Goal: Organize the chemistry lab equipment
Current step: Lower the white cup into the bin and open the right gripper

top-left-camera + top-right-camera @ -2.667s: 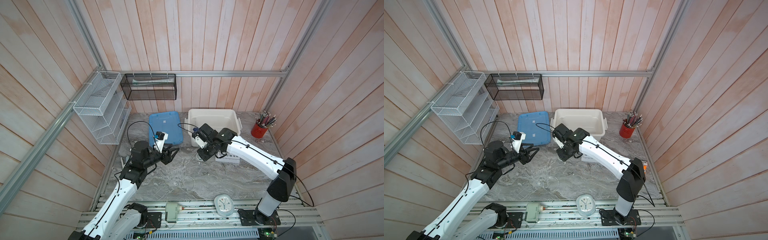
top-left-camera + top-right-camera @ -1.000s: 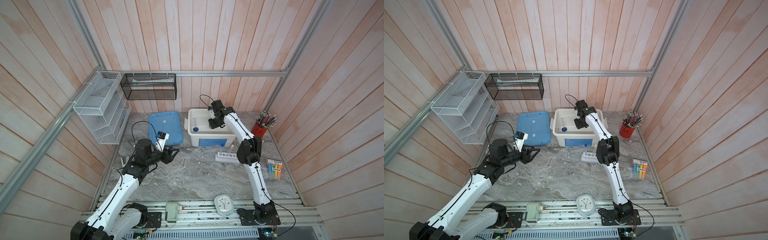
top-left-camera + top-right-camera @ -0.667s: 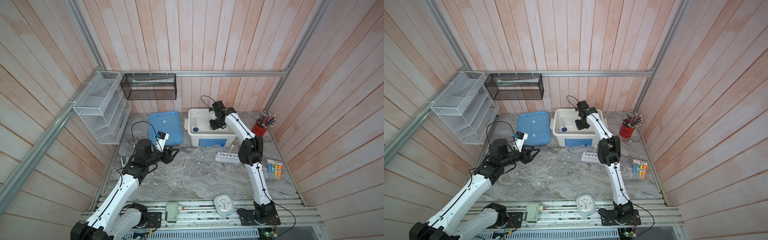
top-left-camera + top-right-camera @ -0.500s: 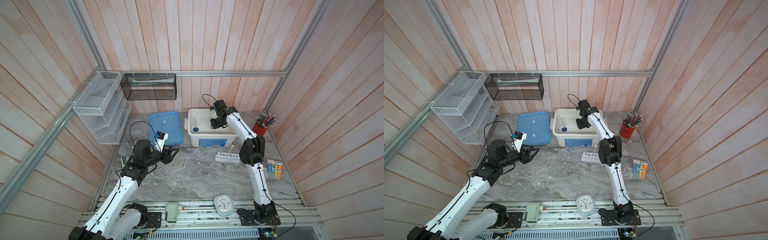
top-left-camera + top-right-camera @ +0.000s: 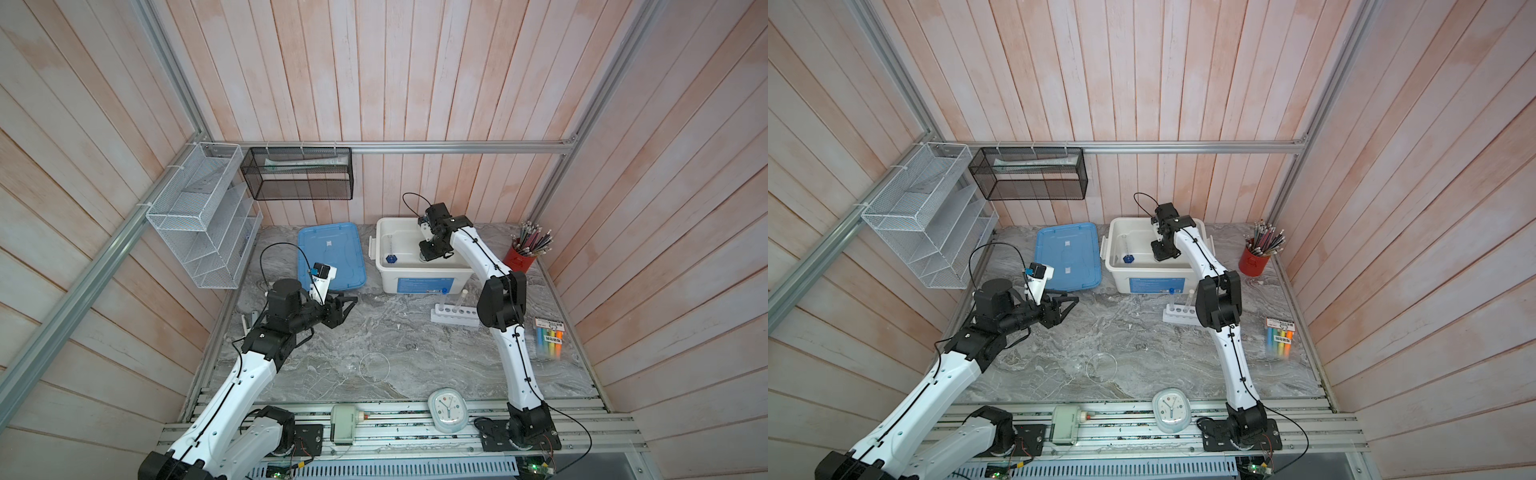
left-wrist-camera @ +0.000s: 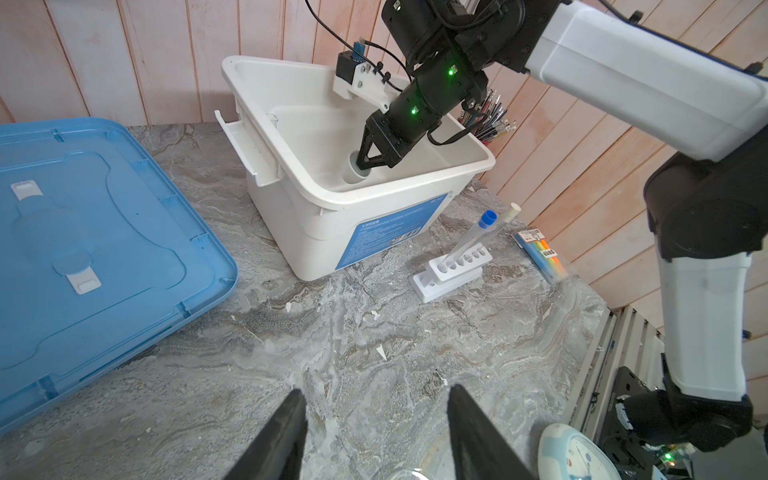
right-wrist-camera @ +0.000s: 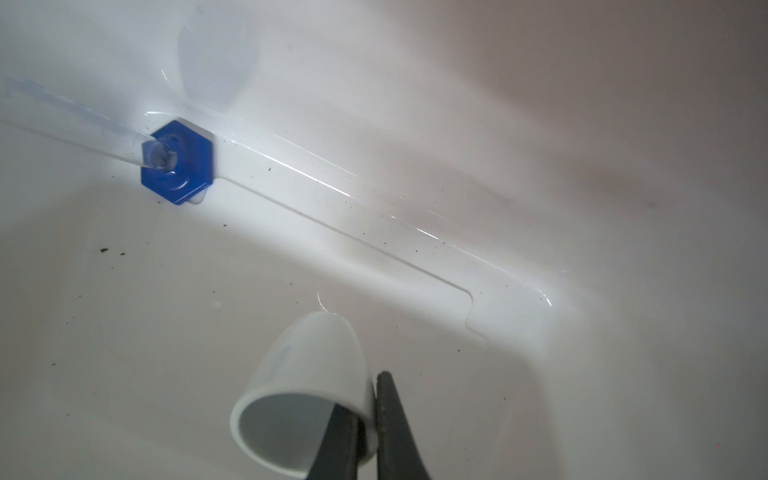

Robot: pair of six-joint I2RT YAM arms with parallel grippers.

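Note:
Next, my right gripper brings the tilted cup down onto the bare bin bottom beneath it and releases the cup's rim. That part of the bottom lies clear of the blue-based cylinder point(image 7: 178, 170).
My right gripper point(image 7: 368, 411) is shut on the rim of the small white cup point(image 7: 307, 382), one finger inside and one outside. It holds the white cup tilted, low inside the white bin point(image 5: 415, 282). The blue-based clear cylinder point(image 7: 178, 170) lies in the same bin, also visible in a top view point(image 5: 1128, 258). The white rack point(image 5: 453, 316) stands in front of the bin with two capped test tubes, blue point(image 6: 486, 218) and white point(image 6: 513, 208). A clear round glass vessel point(image 5: 374, 368) sits near the table's front. My left gripper point(image 5: 349, 303) hovers open and empty over the table's left.
A blue lid point(image 5: 330, 257) lies flat left of the bin. The red cup of pencils point(image 5: 519, 259) stands at the back right, a highlighter pack point(image 5: 548, 340) at the right edge, a pale oval clock point(image 5: 448, 409) at the front rail. Wire shelves point(image 5: 199, 216) hang on the left wall.
The right arm was already inside the bin and has sunk a little further with the white cup. The left arm has barely shifted.

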